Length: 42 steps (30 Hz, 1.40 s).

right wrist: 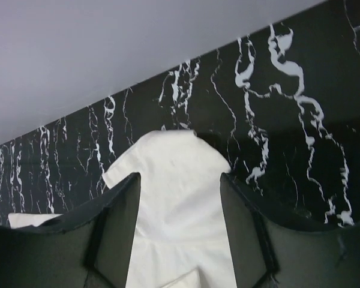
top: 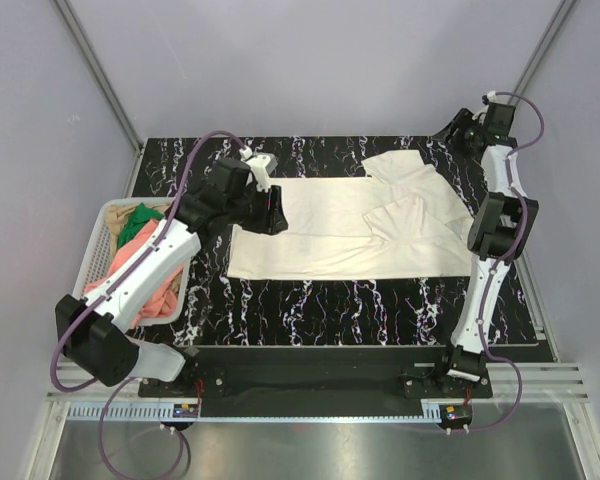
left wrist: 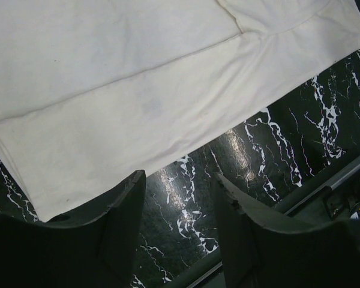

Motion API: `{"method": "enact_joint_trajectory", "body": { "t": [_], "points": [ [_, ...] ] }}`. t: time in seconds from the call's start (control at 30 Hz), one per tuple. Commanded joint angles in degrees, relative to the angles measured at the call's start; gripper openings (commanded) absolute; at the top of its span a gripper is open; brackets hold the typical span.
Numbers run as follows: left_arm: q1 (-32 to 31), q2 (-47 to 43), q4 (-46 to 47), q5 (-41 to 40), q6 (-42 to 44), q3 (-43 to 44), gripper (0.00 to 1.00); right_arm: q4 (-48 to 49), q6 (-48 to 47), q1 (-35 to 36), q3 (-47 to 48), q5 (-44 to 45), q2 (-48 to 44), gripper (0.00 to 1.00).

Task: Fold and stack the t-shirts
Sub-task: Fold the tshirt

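My right gripper moves open, down and left in the top view onto the upper sleeve's far corner [top: 418, 156] [right wrist: 219, 162] next, as its fingers are clear of it.
A large cream-white t-shirt [top: 340, 235] lies on the black marble table [top: 310, 310], with its near side folded over and its sleeves at the right end. My left gripper [top: 272, 212] hovers at the shirt's left end. In the left wrist view it [left wrist: 180, 204] is open, with only bare marble between the fingers and the shirt's [left wrist: 108, 90] edge just beyond them. My right gripper [top: 458, 132] is at the far right, near the upper sleeve [top: 400, 165]. It [right wrist: 180, 198] is open above that sleeve [right wrist: 174, 174], apart from the cloth. More t-shirts, green [top: 135, 227] and salmon-pink [top: 140, 272], fill the basket.
A white mesh basket [top: 92, 250] stands at the table's left edge, under the left arm's forearm. A tan cloth [top: 145, 210] shows at its far end. Grey walls close in the back and both sides. A metal rail runs along the near edge.
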Motion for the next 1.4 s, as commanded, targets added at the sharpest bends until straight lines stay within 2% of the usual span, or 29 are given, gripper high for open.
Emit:
{"method": "enact_joint_trajectory", "body": {
  "t": [0.0,0.1,0.4,0.5,0.63,0.7,0.8,0.83,0.87,0.97,1.03,1.13,1.2,1.27,1.37],
  "points": [
    [0.0,0.5,6.0,1.3,2.7,-1.7,0.52,2.6,0.8,0.5,11.0,-6.2,7.4,0.63],
    [0.0,1.2,7.8,0.1,3.2,-3.3,0.52,2.4,2.5,0.8,17.6,-9.9,13.6,0.63],
    [0.1,2.0,8.4,-0.1,3.1,-2.7,0.52,2.9,2.6,1.9,23.9,-12.6,22.7,0.64],
    [0.4,2.6,8.5,0.2,3.0,-2.6,0.52,3.0,1.9,2.7,24.6,-15.8,23.6,0.64],
    [0.9,3.0,8.5,0.7,2.7,-2.4,0.52,2.9,-0.8,4.2,21.6,-13.1,21.7,0.62],
    [1.3,2.8,8.6,0.6,2.7,-2.5,0.52,2.9,-1.0,4.6,21.6,-12.0,21.5,0.58],
    [1.6,2.8,8.5,-1.2,2.6,-2.8,0.52,2.9,-1.4,5.0,22.1,-10.9,21.4,0.39],
    [1.8,2.9,8.6,-1.6,2.2,-2.7,0.52,3.0,-2.1,5.2,22.1,-10.0,21.2,0.22],
    [2.4,3.5,8.6,-1.8,0.9,-2.6,0.52,3.1,-2.8,5.5,22.4,-7.5,21.0,0.17],
    [4.6,5.2,8.1,-1.4,-0.9,-1.2,0.52,3.0,-4.9,6.6,24.8,-7.5,20.3,0.03],
    [6.1,6.8,6.1,-4.9,-2.0,1.3,0.52,3.0,-6.1,7.3,25.3,-7.1,18.9,0.0],
    [9.5,13.2,0.2,-7.6,-3.2,9.5,0.52,2.6,-9.2,7.4,21.7,-5.8,14.8,0.0],
    [11.7,16.0,-2.5,-7.0,-2.7,15.6,0.52,2.6,-11.5,7.5,15.5,-5.0,10.1,0.0],
    [12.3,20.1,-4.4,-10.7,-1.9,21.7,0.52,2.8,-14.2,7.7,10.0,-4.4,7.1,0.0],
    [12.6,26.6,-5.9,-16.5,-1.1,29.7,0.52,2.8,-15.7,7.8,7.0,-4.3,3.4,0.0]
  ]
}}
